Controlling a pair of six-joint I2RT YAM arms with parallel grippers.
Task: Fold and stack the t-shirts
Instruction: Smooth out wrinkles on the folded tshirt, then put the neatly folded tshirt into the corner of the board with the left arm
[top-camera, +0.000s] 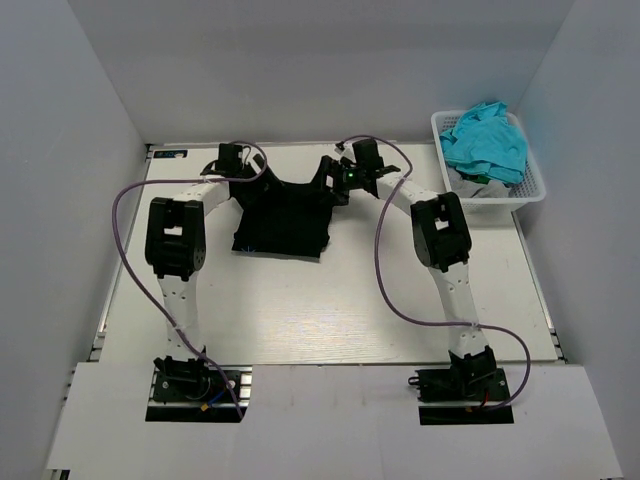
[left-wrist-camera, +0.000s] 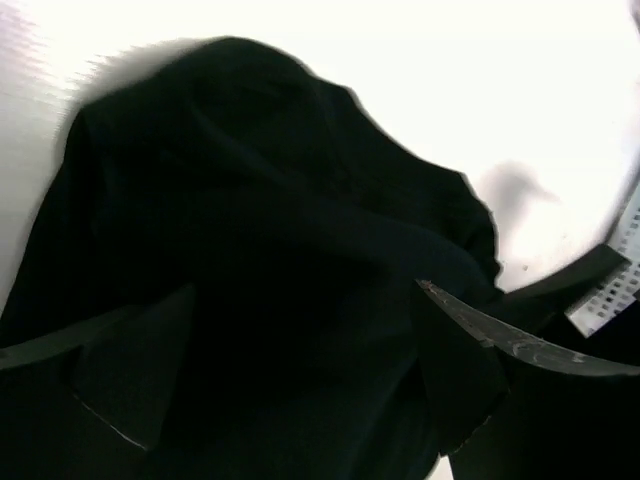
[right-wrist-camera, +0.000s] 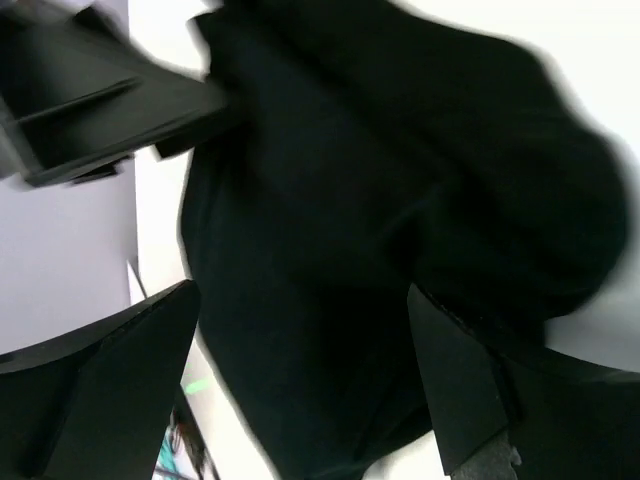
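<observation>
The left gripper moves back and down onto the shirt's side edge away from the basket next, since the open fingers have only cloth between them.
A black t-shirt (top-camera: 285, 222) lies folded into a rough rectangle on the far middle of the white table (top-camera: 330, 310). My left gripper (top-camera: 230, 170) hovers at its far left corner and my right gripper (top-camera: 342, 180) at its far right corner. In the left wrist view the shirt (left-wrist-camera: 270, 230) fills the frame under my left gripper (left-wrist-camera: 300, 375), whose jaws stand wide apart with nothing pinched. In the right wrist view the shirt (right-wrist-camera: 400, 170) lies under my right gripper (right-wrist-camera: 305, 385), which is also wide open. More t-shirts, teal ones (top-camera: 485, 140), are heaped in a basket.
The white basket (top-camera: 535, 188) stands at the far right of the table, with a pale garment (top-camera: 480, 186) under the teal ones. White walls enclose the table at the back and sides. The left arm's gripper body (right-wrist-camera: 90, 100) shows in the right wrist view.
</observation>
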